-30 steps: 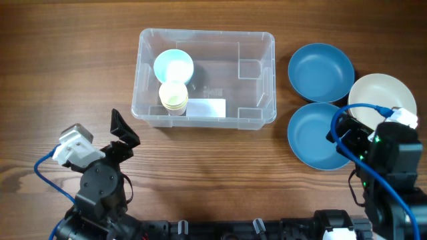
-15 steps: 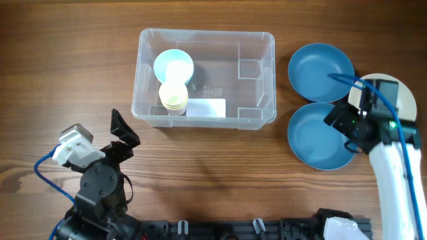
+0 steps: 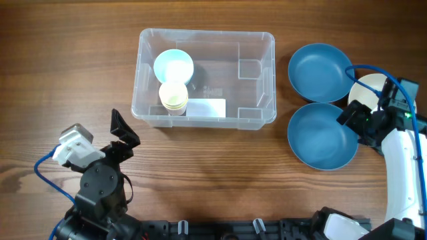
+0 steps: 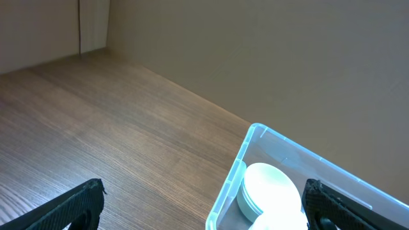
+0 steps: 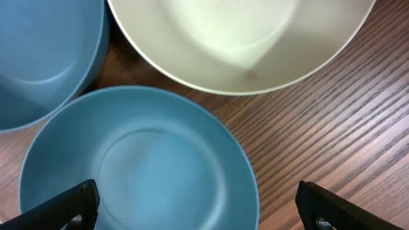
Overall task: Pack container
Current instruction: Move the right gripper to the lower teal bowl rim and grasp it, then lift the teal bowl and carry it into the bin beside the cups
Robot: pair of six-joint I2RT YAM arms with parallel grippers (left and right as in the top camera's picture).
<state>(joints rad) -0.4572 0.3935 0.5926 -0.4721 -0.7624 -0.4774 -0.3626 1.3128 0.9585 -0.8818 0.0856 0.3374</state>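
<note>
My right gripper moves down and back onto the near blue bowl's rim (image 3: 355, 149) (image 5: 257, 199) by my arm next, since one open finger hovers inside the bowl, the other outside.
The clear plastic container (image 3: 257, 47) stands at the table's middle back, with a white label (image 3: 207, 107) on its bottom. Inside it, at the left end, lie a pale blue bowl (image 3: 173, 65) and a stack of cream cups (image 3: 173, 95). My left gripper (image 3: 127, 140) hovers open near the front left, short of the container's corner (image 4: 254, 137), with nothing between its fingers. My right gripper (image 3: 357, 127) is open above the right rim of the near blue bowl (image 3: 319, 137). In the right wrist view this bowl (image 5: 140, 160) lies between the spread fingers.
A second blue bowl (image 3: 320, 63) sits behind the near one. A cream bowl (image 3: 370, 90) lies to their right, partly under my right arm, and fills the top of the right wrist view (image 5: 243, 38). Bare wood table (image 3: 213, 173) spreads in front of the container.
My right arm has come down beside the bowls and now hovers at the near blue bowl's right rim. The left arm has not moved.
</note>
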